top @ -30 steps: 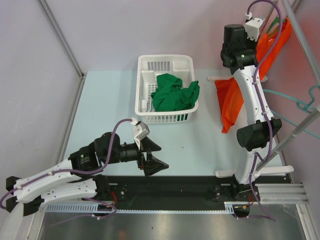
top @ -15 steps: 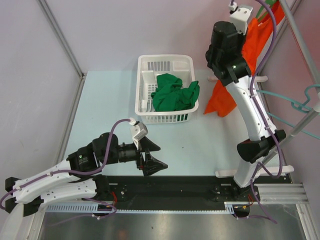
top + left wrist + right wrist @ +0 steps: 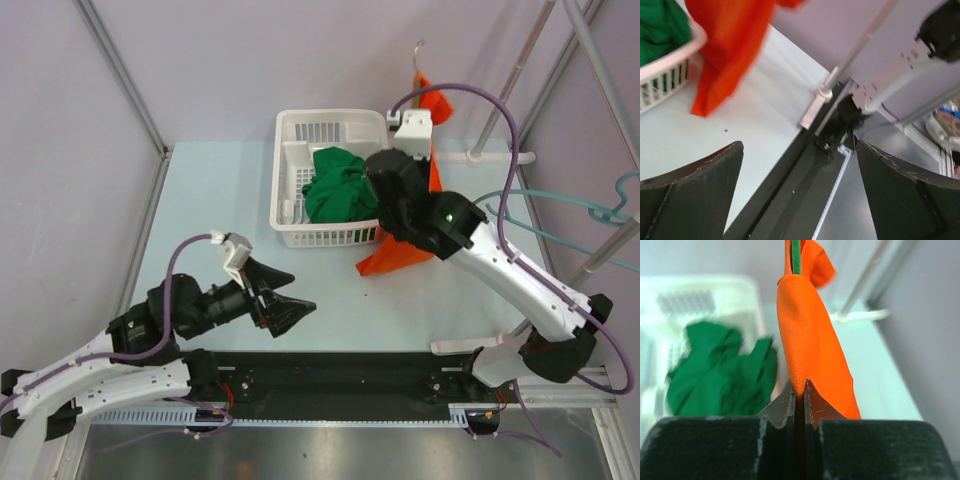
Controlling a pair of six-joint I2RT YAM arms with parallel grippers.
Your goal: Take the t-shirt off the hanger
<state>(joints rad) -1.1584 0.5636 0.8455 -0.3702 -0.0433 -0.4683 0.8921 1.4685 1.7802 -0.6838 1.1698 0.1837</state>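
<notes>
The hanger's stem below the thin hook (image 3: 418, 48) sticks up clear of the orange shirt's fabric, so I should move my left gripper up and outward onto it next.
The orange t-shirt (image 3: 396, 256) hangs on a hanger whose thin hook (image 3: 418, 48) sticks up above it, just right of the basket. In the right wrist view the shirt (image 3: 812, 340) drapes down from a green hanger bar (image 3: 796, 255). My right gripper (image 3: 799, 386) is shut on the shirt's fabric; in the top view its wrist (image 3: 405, 185) covers the grip. My left gripper (image 3: 290, 306) is open and empty, raised at the near left, apart from the shirt; its view (image 3: 799, 145) shows the shirt's lower end (image 3: 725, 55) ahead.
A white basket (image 3: 330, 125) holds a crumpled green garment (image 3: 345, 185), right beside the orange shirt. A metal rack pole (image 3: 600, 70) with a teal hanger (image 3: 590, 205) stands at the right. A black rail (image 3: 350, 375) runs along the near edge.
My right arm has swung left from the rack, carrying the orange t-shirt and hanger to beside the basket. My left gripper has shifted slightly left and turned.
</notes>
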